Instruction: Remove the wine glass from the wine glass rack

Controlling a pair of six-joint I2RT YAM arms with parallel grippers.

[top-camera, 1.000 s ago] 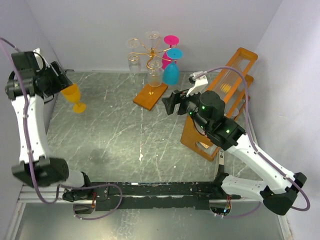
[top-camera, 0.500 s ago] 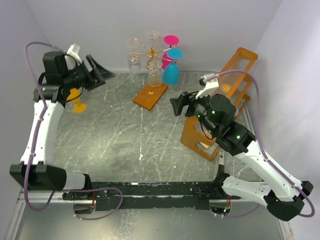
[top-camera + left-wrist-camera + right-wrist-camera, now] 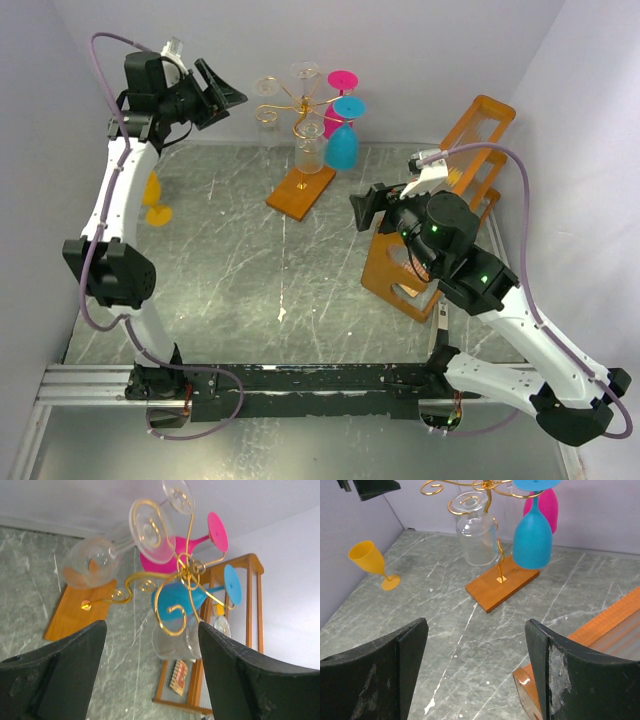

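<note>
The nearest clear glass's foot shows above the rack's wire, right of my left gripper in the top view, so I should slide across and pinch it.
The wine glass rack (image 3: 298,104) is a gold wire stand on an orange base (image 3: 300,189) at the back of the table. Several glasses hang from it upside down: clear ones (image 3: 310,153), a blue one (image 3: 343,146) and a pink one (image 3: 338,120). My left gripper (image 3: 228,90) is open, raised just left of the rack's curls, touching nothing. In the left wrist view the rack (image 3: 186,570) lies ahead of the left gripper (image 3: 151,627). My right gripper (image 3: 358,210) is open and empty, right of the base; its view shows the blue glass (image 3: 532,537) and a clear glass (image 3: 477,535).
A yellow glass (image 3: 152,192) stands upright on the table at the left, partly behind my left arm, and shows in the right wrist view (image 3: 367,559). A big orange frame (image 3: 440,215) with clear panels leans at the right, close under my right arm.
My left arm has risen from beside the yellow glass and swung right towards the rack, jaws wider. The yellow glass stays on the table. My right arm shifted slightly right.
</note>
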